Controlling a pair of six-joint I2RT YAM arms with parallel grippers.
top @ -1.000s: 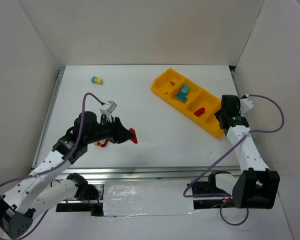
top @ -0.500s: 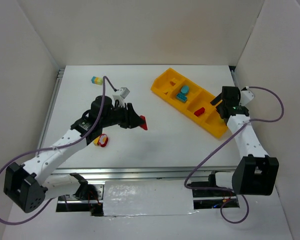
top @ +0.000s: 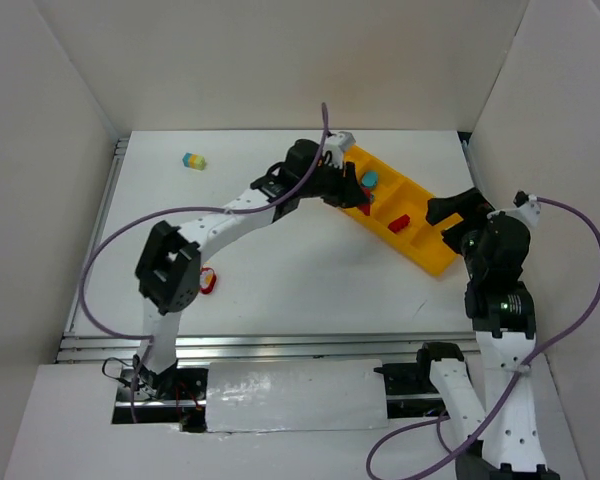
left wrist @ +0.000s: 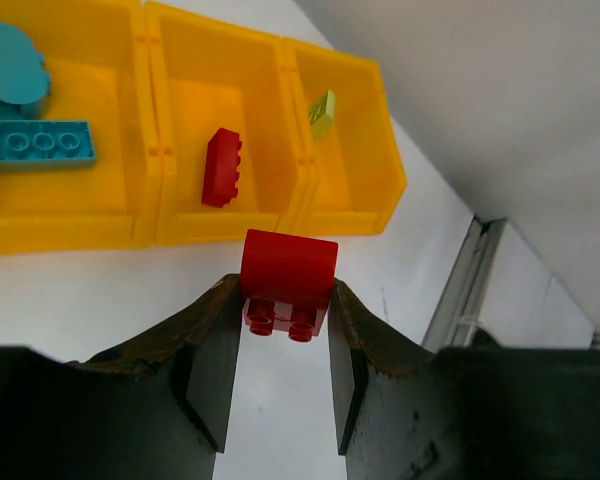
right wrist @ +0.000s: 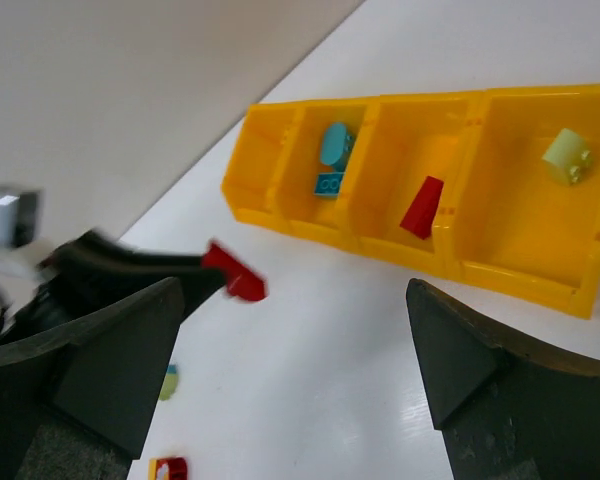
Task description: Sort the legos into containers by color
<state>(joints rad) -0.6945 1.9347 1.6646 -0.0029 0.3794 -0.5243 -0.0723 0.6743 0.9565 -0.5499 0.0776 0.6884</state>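
The robot's left gripper should move down over the third container (top: 402, 210) (left wrist: 225, 140) next, toward the right in the top view, and release there, because a red lego already lies in it.
My left gripper (left wrist: 285, 290) is shut on a red lego (left wrist: 289, 262), hanging just short of the tray's near wall. In the top view, the left gripper (top: 357, 198) and its red lego (top: 364, 207) are at the tray's first and second containers. The orange-yellow tray (top: 432, 260) holds two teal legos (top: 368, 181), a red lego (top: 399, 223) and a pale green lego (left wrist: 322, 112), each colour in its own container. My right gripper (right wrist: 293, 290) is open and empty, raised back from the tray (right wrist: 280, 215). It sits beside the tray's right end (top: 450, 222).
A teal and yellow-green clump (top: 194, 160) lies at the table's far left. A red and yellow clump (top: 207, 281) lies near the left arm's elbow. White walls close in the table on three sides. A metal rail (top: 280, 345) runs along the near edge.
The left arm swung from the table's left-middle across to the tray, carrying the red lego. The right gripper opened wide and pulled back from the tray's right end.
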